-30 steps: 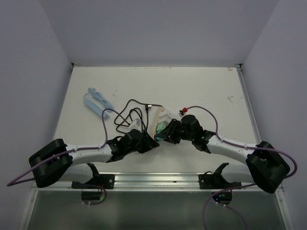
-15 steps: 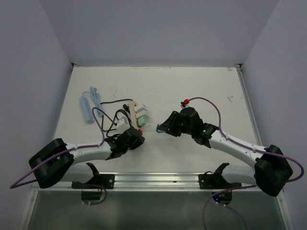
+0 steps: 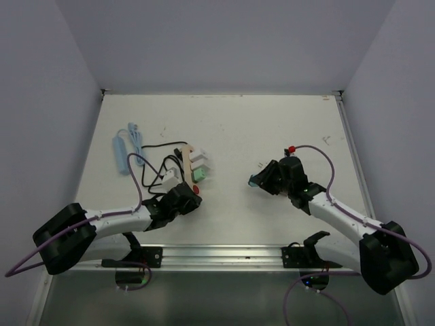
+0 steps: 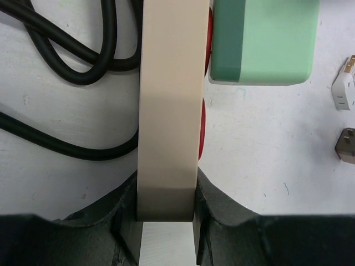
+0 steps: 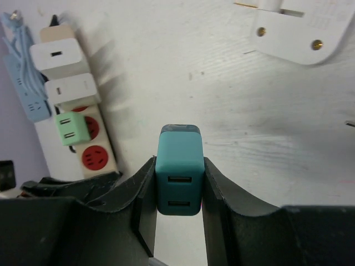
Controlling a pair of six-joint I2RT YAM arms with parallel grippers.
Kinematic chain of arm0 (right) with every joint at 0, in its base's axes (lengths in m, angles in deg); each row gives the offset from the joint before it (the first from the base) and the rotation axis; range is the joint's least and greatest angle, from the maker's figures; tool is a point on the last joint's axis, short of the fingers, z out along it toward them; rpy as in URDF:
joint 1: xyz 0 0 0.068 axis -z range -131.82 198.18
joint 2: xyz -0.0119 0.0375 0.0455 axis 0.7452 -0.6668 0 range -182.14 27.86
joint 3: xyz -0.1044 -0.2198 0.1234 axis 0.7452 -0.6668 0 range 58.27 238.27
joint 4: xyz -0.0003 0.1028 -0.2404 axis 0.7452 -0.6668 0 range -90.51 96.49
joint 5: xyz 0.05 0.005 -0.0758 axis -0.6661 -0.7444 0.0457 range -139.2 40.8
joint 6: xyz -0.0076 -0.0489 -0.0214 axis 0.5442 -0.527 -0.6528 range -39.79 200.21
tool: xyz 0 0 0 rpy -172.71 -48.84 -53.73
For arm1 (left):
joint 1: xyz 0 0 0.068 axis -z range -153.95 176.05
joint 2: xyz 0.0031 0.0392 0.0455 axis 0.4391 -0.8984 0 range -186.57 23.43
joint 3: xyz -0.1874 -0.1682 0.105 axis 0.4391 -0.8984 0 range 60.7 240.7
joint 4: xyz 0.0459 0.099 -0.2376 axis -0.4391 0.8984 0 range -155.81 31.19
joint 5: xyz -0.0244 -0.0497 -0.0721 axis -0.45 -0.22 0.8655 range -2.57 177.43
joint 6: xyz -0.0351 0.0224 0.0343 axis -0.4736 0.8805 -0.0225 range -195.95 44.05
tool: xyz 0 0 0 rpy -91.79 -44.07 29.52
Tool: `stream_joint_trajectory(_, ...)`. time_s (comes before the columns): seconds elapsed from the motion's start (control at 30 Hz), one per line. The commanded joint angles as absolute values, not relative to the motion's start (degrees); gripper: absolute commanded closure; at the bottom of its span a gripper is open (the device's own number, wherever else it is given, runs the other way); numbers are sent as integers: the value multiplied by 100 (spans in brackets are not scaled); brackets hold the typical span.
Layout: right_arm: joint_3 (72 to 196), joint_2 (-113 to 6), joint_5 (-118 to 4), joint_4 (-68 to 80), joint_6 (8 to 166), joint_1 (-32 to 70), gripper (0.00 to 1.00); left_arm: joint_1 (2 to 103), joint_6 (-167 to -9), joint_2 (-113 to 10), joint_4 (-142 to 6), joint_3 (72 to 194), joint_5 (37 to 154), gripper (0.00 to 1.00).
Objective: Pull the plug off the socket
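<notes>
The teal plug (image 3: 253,181) already hangs clear of the socket, so next my right gripper will lower to the bare table beside the loose white adapter and release it.
The socket (image 3: 186,161) is a long beige power strip lying left of the table's middle, with a black cord (image 3: 158,165) coiled beside it. My left gripper (image 3: 188,195) is shut on its near end; in the left wrist view the socket (image 4: 169,111) runs straight out from between the fingers (image 4: 213,199). A teal plug (image 5: 178,155) with two USB ports sits clamped in my right gripper (image 5: 178,191). From above, the right gripper (image 3: 258,180) hangs well right of the socket, with the plug (image 3: 253,181) clear of it.
A light green plug (image 4: 263,41) and two white adapters (image 5: 55,55) stay in the socket (image 5: 93,158), beside its red outlets. A light blue power strip (image 3: 122,153) lies at the far left. Loose white adapters (image 4: 344,83) rest on the table, another (image 5: 299,27) ahead of the right gripper.
The two grippers were together at the socket; the right one has drawn away to the right with the teal plug, and the left has pulled the socket leftwards.
</notes>
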State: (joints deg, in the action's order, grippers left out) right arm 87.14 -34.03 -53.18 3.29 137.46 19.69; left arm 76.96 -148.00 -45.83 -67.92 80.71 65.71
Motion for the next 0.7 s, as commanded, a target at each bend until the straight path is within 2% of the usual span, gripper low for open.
stream_joint_trajectory(0.0, 8482, -3700, -5630, 1069, 13532, 2172, 100, 7650, -14206, -4618, -6537, 7740, 6738, 100)
stream_joint_trajectory(0.3, 8438, -4868, -6299, 2248, 13505, 2532, 100, 7650, -13818, -4627, -7319, 7670, 7161, 100)
stream_joint_trajectory(0.37, 8499, -5001, -6326, 2258, 13435, 2620, 97, 7659, -13809, -4636, -7328, 7670, 7187, 100)
stream_joint_trajectory(0.47, 8508, -5124, -6317, 2170, 13391, 2752, 82, 7650, -13792, -4636, -7346, 7670, 7222, 100)
stream_joint_trajectory(0.57, 8491, -5081, -6317, 1969, 13295, 2875, 51, 7650, -13792, -4636, -7346, 7670, 7222, 100)
stream_joint_trajectory(0.67, 8473, -4827, -6151, 1557, 13215, 2919, 31, 7650, -13783, -4653, -7364, 7670, 7231, 100)
